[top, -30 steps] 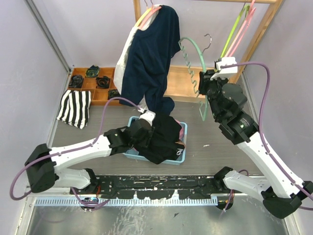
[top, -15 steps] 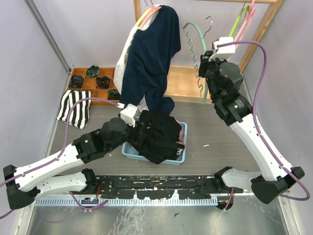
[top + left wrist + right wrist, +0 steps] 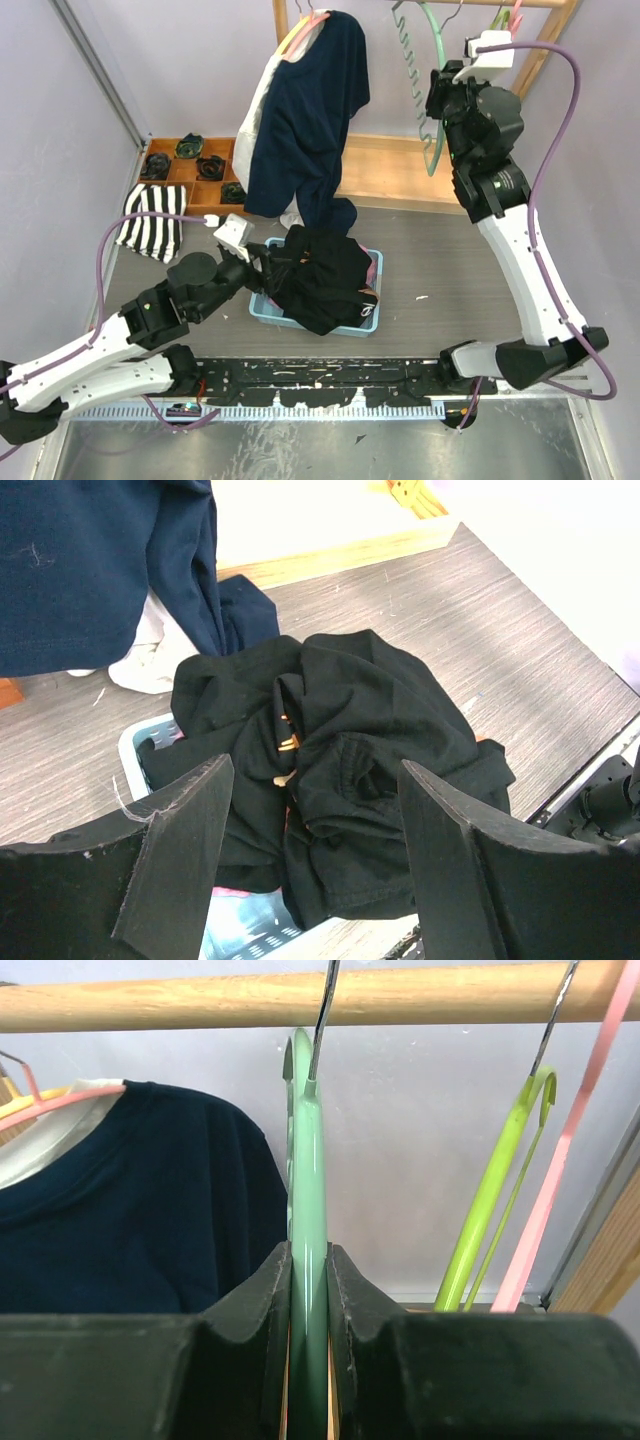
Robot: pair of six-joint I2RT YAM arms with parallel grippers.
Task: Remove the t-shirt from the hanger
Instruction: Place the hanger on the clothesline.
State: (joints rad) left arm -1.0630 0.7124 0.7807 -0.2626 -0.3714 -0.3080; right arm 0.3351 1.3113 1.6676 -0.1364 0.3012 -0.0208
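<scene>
My right gripper moves outward to the wooden bar next and releases the bare mint-green hanger (image 3: 308, 1160) there. The hanger's wire hook is still short of the bar, on my side of it.
The black t-shirt (image 3: 325, 275) lies bunched in a blue basket (image 3: 262, 310), off any hanger; in the left wrist view the t-shirt (image 3: 340, 750) fills the middle. My left gripper (image 3: 266, 266) hovers at its left edge, open (image 3: 315, 770), with nothing between the fingers. My right gripper (image 3: 440, 95) is raised to the wooden rail (image 3: 200, 1000) and shut (image 3: 309, 1260) on the bare mint-green hanger (image 3: 308, 1160). Whether the hanger's wire hook rests on the rail I cannot tell.
A navy t-shirt (image 3: 305, 110) on a pink hanger hangs from the rail at the left. Lime (image 3: 495, 1190) and pink (image 3: 565, 1150) hangers hang at the right. A wooden tray (image 3: 195, 165) of dark items and a striped cloth (image 3: 152, 220) lie at the back left.
My left gripper opened, let go of the black t-shirt and drew back to the left. My right arm lifted the green hanger up to the rail.
</scene>
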